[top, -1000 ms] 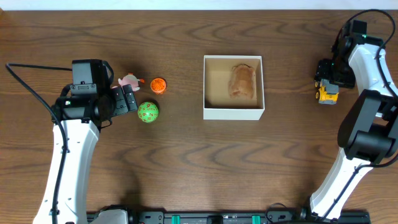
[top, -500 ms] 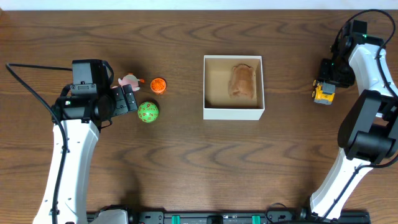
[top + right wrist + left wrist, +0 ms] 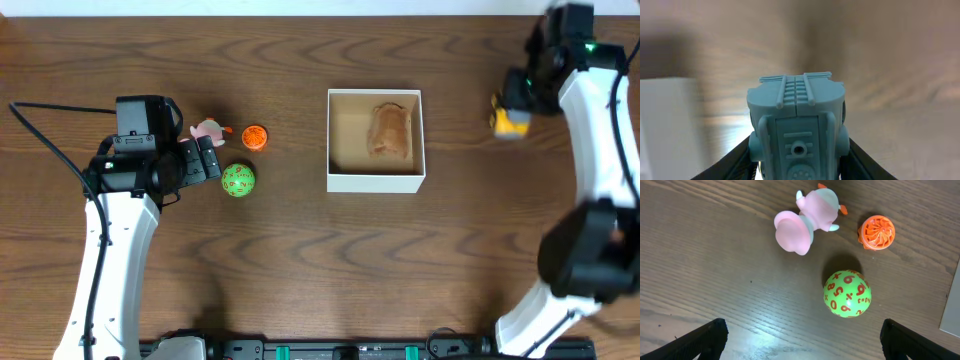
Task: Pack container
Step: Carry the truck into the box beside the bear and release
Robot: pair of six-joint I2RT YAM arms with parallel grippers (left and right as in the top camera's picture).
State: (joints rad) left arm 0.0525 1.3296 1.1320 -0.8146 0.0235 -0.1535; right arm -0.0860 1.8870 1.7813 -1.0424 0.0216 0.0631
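Note:
I will first swing my right gripper over the container, past the tan toy, to lower the truck at the empty far corner nearest the orange ball.
The container (image 3: 376, 181), a white-walled square box with a tan inside, sits at table centre and holds a tan lumpy toy (image 3: 390, 131). My right gripper (image 3: 517, 98) is to its right, raised above the table and shut on a yellow toy truck (image 3: 510, 118). In the right wrist view the truck shows as a teal underside (image 3: 797, 125) between the fingers, with the container's white wall (image 3: 662, 125) blurred at the left. My left gripper (image 3: 208, 158) is open and empty beside a green numbered ball (image 3: 238, 180). The ball (image 3: 847, 293) lies ahead of the open fingers (image 3: 800, 347).
A pink toy figure (image 3: 208, 130) and a small orange ridged ball (image 3: 254, 136) lie just beyond the green ball; in the left wrist view they are the figure (image 3: 807, 222) and the ball (image 3: 876, 232). A corner of the container (image 3: 952, 315) shows there at the right edge.
My right gripper has lifted the toy truck off the table and carried it towards the far side and slightly left, nearer the container. The left arm has not moved.

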